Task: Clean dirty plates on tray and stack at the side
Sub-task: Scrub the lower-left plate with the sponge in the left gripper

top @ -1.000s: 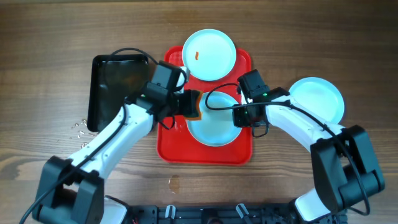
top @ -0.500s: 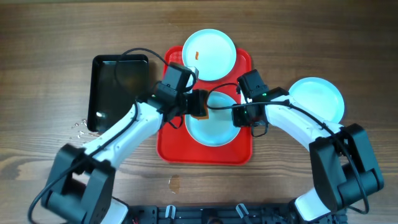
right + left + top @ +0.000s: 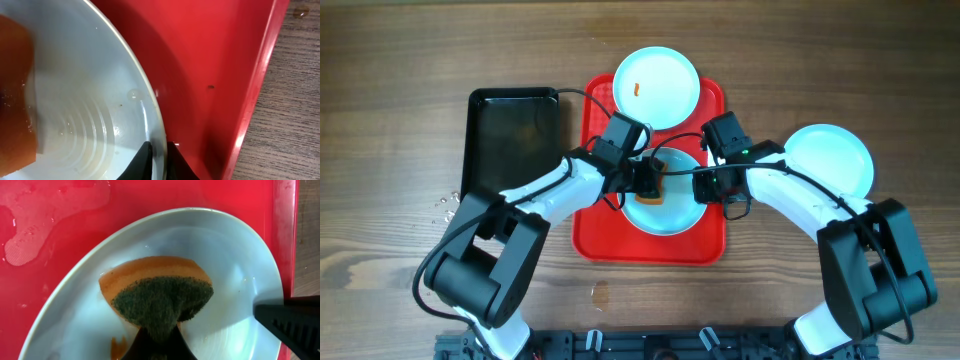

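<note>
The black tray is to the left of my left gripper in the overhead view. My left gripper will go up over the red tray's edge, then down into the black tray.
The red tray holds two pale-blue plates. The near plate lies in the tray's middle. My left gripper is shut on an orange-and-green sponge and presses it onto that plate; a small orange smear shows beside the sponge. My right gripper is shut on the plate's right rim. The far plate carries an orange smear. A third plate lies on the table to the right of the tray.
A black tray stands left of the red tray. Water drops lie on the wood near its lower left corner. A wet patch sits on the red tray. The tray's right edge meets bare wood.
My left gripper has lowered the sponge onto the near plate. The right gripper and the plates have stayed put.
</note>
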{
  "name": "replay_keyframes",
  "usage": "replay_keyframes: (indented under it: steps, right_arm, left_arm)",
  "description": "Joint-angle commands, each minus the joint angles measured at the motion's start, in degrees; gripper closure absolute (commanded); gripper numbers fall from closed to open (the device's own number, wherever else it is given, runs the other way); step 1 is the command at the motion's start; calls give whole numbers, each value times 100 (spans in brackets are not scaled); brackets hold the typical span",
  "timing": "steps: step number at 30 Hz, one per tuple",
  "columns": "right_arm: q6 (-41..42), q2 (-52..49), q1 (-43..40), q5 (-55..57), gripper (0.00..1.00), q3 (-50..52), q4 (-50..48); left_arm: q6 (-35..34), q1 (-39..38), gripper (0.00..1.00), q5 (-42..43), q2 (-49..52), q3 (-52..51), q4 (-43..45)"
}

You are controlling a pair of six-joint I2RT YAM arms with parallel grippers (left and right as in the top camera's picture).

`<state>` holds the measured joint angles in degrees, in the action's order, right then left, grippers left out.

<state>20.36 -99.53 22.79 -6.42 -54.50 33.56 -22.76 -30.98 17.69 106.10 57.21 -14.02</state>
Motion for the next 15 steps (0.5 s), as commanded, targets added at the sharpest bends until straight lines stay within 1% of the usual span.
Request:
replay_keyframes:
  steps: [1, 7, 10, 13, 15]
  right_arm:
    - [79, 31, 7, -92, 89, 52, -7]
    - [92, 31, 7, -92, 92, 52, 13]
    - [214, 31, 7, -90, 93, 52, 33]
    - [284, 31, 7, -85, 95, 52, 31]
    - [439, 31, 7, -42, 96, 52, 61]
  left_arm:
    - [308, 63, 96, -356, 236, 55, -160]
    - [396, 50, 96, -1425, 411, 55, -474]
    - [391, 50, 96, -2312, 428, 55, -761]
    - [385, 50, 96, -2951, 426, 61, -973]
    - [208, 50, 96, -3375, 426, 81, -1126]
